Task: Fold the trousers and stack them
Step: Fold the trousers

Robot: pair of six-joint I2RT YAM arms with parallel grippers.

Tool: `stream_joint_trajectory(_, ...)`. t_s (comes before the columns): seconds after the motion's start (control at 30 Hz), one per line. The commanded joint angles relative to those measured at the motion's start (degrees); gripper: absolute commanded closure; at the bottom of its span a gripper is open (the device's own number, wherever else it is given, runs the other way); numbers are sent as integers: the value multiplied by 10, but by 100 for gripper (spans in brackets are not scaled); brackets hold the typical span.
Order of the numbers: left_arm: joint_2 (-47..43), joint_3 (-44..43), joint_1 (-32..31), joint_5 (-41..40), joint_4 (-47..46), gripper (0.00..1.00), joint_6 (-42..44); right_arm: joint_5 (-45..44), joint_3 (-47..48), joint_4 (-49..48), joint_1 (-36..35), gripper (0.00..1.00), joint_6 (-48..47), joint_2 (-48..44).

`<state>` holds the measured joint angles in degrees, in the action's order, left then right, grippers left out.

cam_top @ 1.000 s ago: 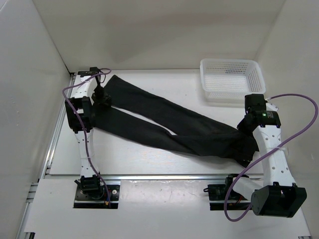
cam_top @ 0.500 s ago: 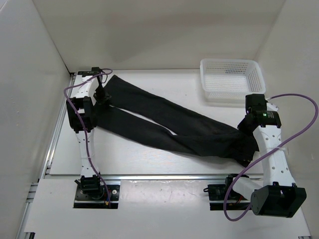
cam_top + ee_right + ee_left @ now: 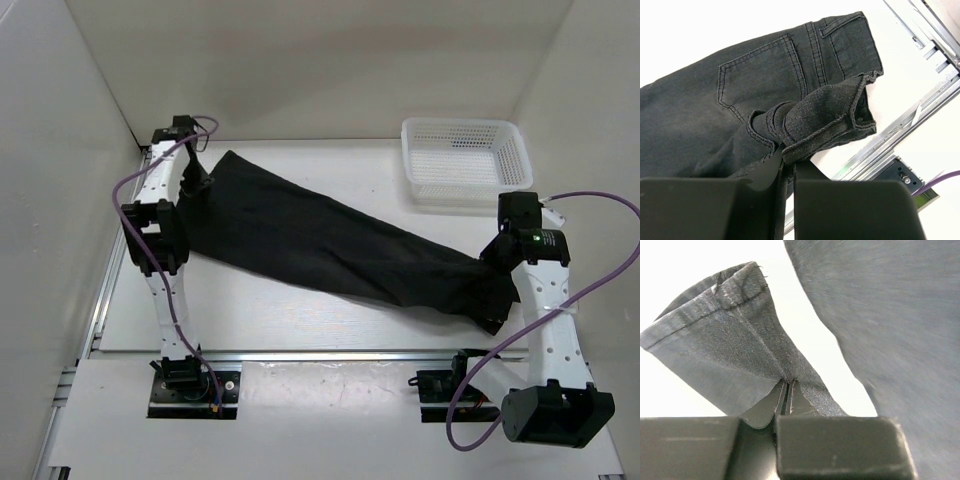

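Next, my right gripper draws the bunched waistband outward and releases it on the flat half of the trousers, as that part lies outward of the gripper.
The black trousers [image 3: 330,245] lie diagonally across the table, leg ends at the far left, waist at the near right, the two legs now overlapping. My left gripper [image 3: 195,172] is shut on a leg a little way in from its hem [image 3: 725,345] and holds it lifted at the far left. My right gripper [image 3: 497,262] is shut on the bunched waistband [image 3: 820,125] at the right end. The back pocket [image 3: 760,75] and waist stitching show in the right wrist view.
A white mesh basket [image 3: 465,160] stands at the far right corner. White walls close in the left, back and right sides. A metal rail [image 3: 300,355] runs along the near table edge.
My left gripper has risen and moved toward the far left corner with the hem. The gap between the two legs has closed. The right arm shifted only slightly.
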<state>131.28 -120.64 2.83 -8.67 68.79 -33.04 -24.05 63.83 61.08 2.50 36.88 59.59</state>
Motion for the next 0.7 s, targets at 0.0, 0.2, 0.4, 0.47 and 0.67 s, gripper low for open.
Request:
stream_joint_trajectory(0.0,-103,-52,-1,-29,-2,90,8,-20,16,-22,3,100,-14,-12)
stream_joint_trajectory(0.2,-37,-218,-1,0,20,90,25,-20,37,-39,8,100,-24,17)
stream_joint_trajectory(0.4,24,-297,-1,41,-11,90,25,-27,44,-75,21,100,-30,66)
stream_joint_trajectory(0.47,34,-303,-1,52,-25,90,25,-27,49,-93,27,100,-35,88)
stream_joint_trajectory(0.67,50,-326,-1,60,-52,90,25,-27,60,-120,54,100,-35,141)
